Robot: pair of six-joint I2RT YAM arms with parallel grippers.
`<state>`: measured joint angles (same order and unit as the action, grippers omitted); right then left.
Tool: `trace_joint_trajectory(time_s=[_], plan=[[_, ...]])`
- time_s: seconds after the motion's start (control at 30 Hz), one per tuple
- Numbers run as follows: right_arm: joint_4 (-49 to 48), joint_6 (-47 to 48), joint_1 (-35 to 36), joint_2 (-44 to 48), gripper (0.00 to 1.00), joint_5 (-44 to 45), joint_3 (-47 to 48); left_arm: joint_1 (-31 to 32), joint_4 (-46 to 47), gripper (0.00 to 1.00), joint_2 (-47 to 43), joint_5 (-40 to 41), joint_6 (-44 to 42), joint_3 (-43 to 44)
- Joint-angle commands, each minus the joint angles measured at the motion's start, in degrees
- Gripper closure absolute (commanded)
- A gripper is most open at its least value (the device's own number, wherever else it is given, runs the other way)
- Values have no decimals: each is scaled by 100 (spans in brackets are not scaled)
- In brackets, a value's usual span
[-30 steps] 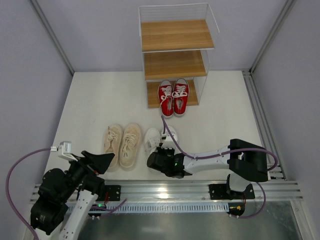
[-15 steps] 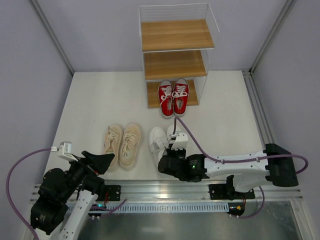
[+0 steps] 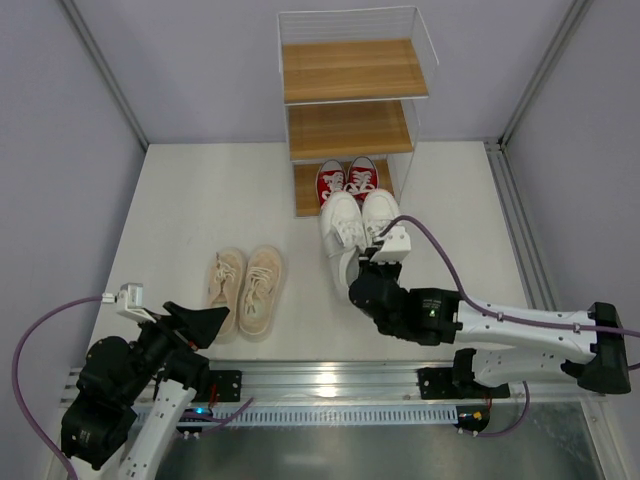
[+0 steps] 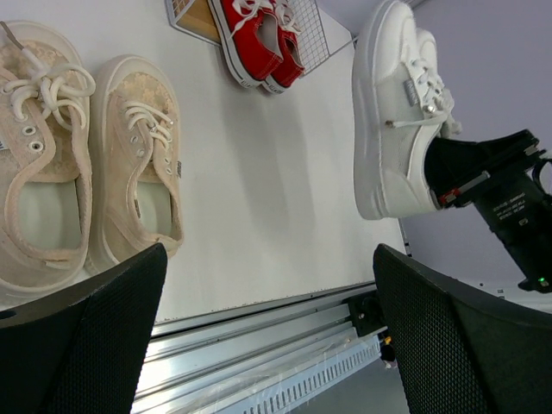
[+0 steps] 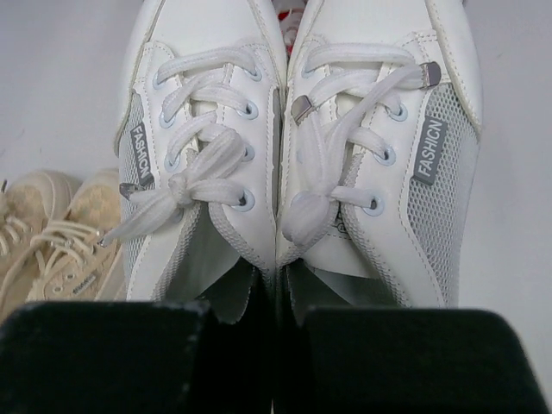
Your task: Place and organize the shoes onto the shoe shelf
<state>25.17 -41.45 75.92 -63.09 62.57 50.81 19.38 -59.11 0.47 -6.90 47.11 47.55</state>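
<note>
My right gripper needs to carry the white pair outward onto the shelf's empty middle board point(image 3: 345, 130) and release it, because the red shoes are on the shoe shelf's bottom board.
My right gripper point(image 3: 372, 268) point(image 5: 278, 310) is shut on the inner walls of the all-white shoes point(image 3: 352, 225) point(image 5: 207, 129) point(image 4: 392, 112), pinching both together and holding them off the table, toes toward the shoe shelf point(image 3: 350, 128). The red shoes point(image 3: 347, 178) point(image 4: 259, 39) sit on the shelf's bottom board, partly hidden behind the white pair. The beige shoes point(image 3: 245, 288) point(image 4: 86, 164) lie side by side on the table at the left. My left gripper point(image 3: 200, 322) point(image 4: 269, 328) stands open and empty near the table's front edge, beside the beige pair.
An aluminium rail point(image 3: 330, 380) runs along the near edge under both arm bases. Grey walls with metal posts close in the left, right and back. The shelf's middle and top boards hold nothing.
The right gripper has closed on the white pair, lifted it from beside the beige pair and carried it right and toward the shelf. The left arm has not moved.
</note>
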Motion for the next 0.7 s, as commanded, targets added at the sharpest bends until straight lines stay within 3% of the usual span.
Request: trace_joint_trajectory(time_s=[0.0, 0.13, 0.23, 0.37, 0.67], plan=[[-1979, 1672, -584, 438, 96, 381, 141, -13, 49, 0, -311, -22, -79, 61], [-2936, 2596, -1096, 412, 96, -217, 298, -4, -13, 0, -302, -5, -106, 123], [-3114, 3036, -1491, 175, 96, -700, 649, -4, 5, 0, -302, 4, -106, 105], [-3097, 3239, -1922, -185, 96, -1544, 1290, -13, 75, 0, -311, -22, -79, 105], [-2860, 3222, -2757, -1178, 96, -2389, 2520, -13, 58, 0, -302, 4, -123, 219]])
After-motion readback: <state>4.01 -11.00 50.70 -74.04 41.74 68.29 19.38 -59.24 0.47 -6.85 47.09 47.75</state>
